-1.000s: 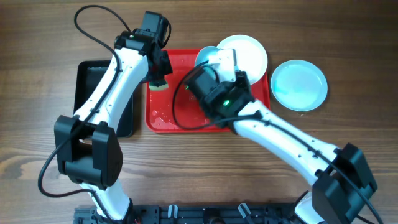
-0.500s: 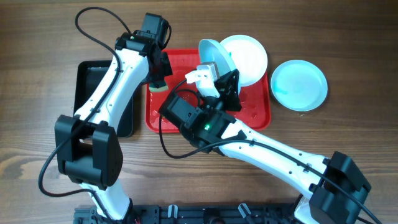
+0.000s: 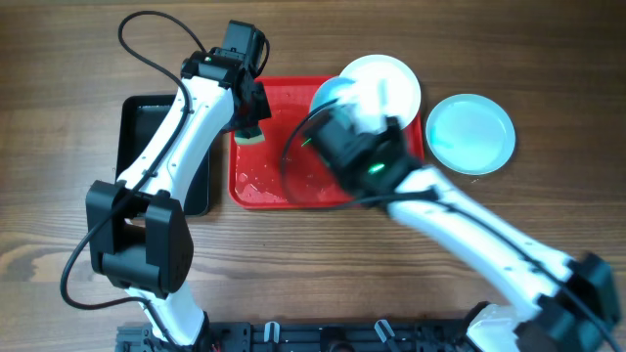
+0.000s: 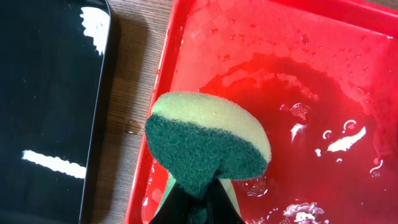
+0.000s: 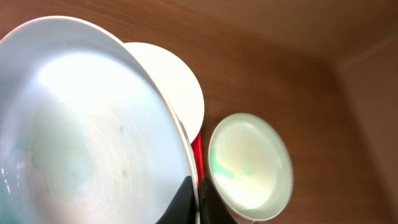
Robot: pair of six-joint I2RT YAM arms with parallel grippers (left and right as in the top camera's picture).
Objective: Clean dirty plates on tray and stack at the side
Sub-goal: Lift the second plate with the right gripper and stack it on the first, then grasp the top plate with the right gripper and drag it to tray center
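My right gripper moves down and to its right in the overhead view next, since the other turquoise plate [image 3: 470, 134] [image 5: 250, 167] sits there, and releases mine atop it.
The red tray [image 3: 259, 186] lies at the table's middle, wet with suds; it also shows in the left wrist view [image 4: 261, 74]. My left gripper [image 3: 250, 132] is shut on a green and yellow sponge [image 4: 205, 140] over the tray's left edge. My right gripper [image 5: 196, 199] is shut on the rim of a pale turquoise plate [image 5: 81, 124] and holds it up above the tray [image 3: 331, 93]. A white plate [image 3: 391, 83] lies on the tray's far right corner. Another turquoise plate [image 3: 471, 133] sits on the table right of the tray.
A black tray [image 3: 137, 127] lies left of the red tray, with a strip of wood between them [image 4: 134, 93]. My right arm [image 3: 460, 225] crosses the tray's near right part.
My right arm has swung back and forth with the turquoise plate held up over the tray; it now blurs with motion. My left gripper and sponge have stayed put.
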